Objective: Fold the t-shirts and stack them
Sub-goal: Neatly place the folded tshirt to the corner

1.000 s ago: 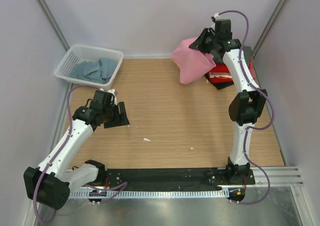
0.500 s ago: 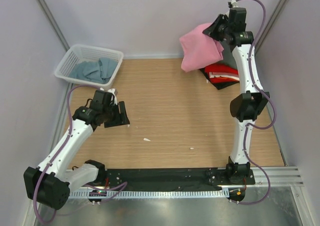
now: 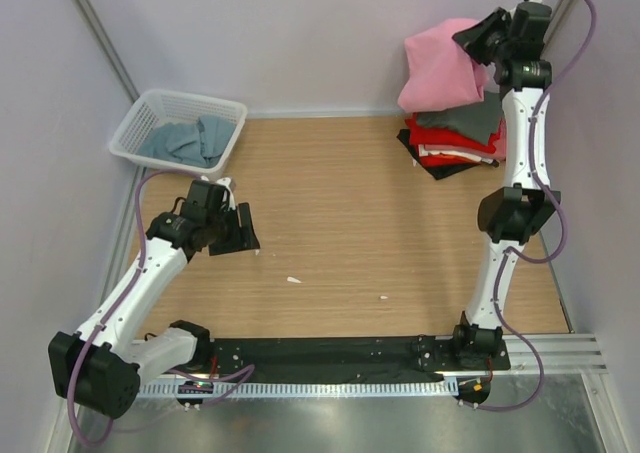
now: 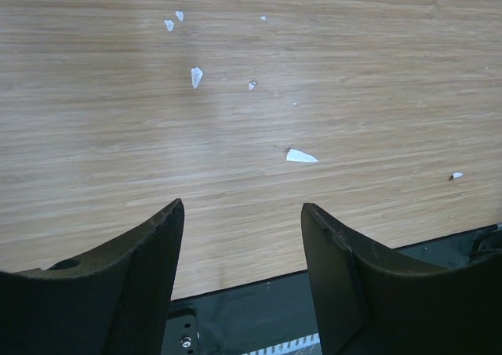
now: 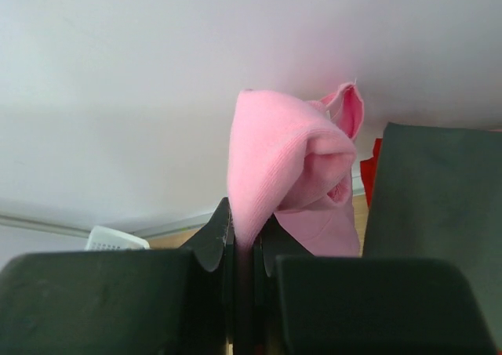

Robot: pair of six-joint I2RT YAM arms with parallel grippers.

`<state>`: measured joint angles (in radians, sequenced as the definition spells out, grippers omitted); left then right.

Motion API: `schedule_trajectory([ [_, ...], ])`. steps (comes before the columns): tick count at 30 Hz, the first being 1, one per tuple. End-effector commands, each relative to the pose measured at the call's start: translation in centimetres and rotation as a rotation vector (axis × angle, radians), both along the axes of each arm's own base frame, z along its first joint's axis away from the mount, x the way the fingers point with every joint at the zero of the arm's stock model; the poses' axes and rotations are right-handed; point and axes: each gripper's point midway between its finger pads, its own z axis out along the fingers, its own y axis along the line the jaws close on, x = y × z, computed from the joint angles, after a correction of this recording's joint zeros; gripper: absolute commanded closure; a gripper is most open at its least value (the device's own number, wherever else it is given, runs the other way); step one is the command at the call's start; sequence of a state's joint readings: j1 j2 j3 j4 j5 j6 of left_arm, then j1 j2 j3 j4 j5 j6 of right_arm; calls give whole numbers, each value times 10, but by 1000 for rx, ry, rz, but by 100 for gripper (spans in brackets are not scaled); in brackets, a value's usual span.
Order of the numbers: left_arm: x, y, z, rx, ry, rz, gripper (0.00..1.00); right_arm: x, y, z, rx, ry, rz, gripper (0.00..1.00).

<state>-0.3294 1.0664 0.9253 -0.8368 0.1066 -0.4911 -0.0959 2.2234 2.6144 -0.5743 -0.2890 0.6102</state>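
The pink t-shirt (image 3: 437, 68) still hangs beside the grey one. Next, my right gripper shifts to the right in the top view, then lowers the pink t-shirt over the stack.
My right gripper (image 3: 482, 39) is shut on the folded pink t-shirt (image 3: 437, 68) and holds it high, near the back wall, over the stack at the back right. The stack has a grey t-shirt (image 3: 478, 121) on top, a red one (image 3: 445, 143) under it and a black one (image 3: 445, 169) at the bottom. In the right wrist view the pink t-shirt (image 5: 286, 163) rises from between my fingers (image 5: 216, 237), with the grey t-shirt (image 5: 431, 198) at right. My left gripper (image 3: 240, 235) is open and empty low over the table, also in the left wrist view (image 4: 243, 237). Grey-blue t-shirts (image 3: 185, 141) lie in the basket.
The white lattice basket (image 3: 135, 128) stands at the back left corner. Small white scraps (image 4: 301, 157) lie on the wooden table (image 3: 330, 223). The black base rail (image 3: 330, 353) runs along the near edge. Walls close in the back and both sides.
My right gripper has carried the pink t-shirt up and to the right, from beside the stack to over it. The left arm has not moved.
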Motion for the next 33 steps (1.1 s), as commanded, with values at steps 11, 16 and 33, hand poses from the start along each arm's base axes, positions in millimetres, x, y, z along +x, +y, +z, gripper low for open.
schedule_trajectory([
  [11,7,-2,2,-9,-27,-1,38,2,-126,-18,105,-29,-100,99],
  [16,6,-2,-1,-7,-17,-2,38,17,-189,-88,174,57,-156,61],
  [33,3,-4,5,-19,-40,-9,38,-48,-333,-157,97,301,-659,0],
])
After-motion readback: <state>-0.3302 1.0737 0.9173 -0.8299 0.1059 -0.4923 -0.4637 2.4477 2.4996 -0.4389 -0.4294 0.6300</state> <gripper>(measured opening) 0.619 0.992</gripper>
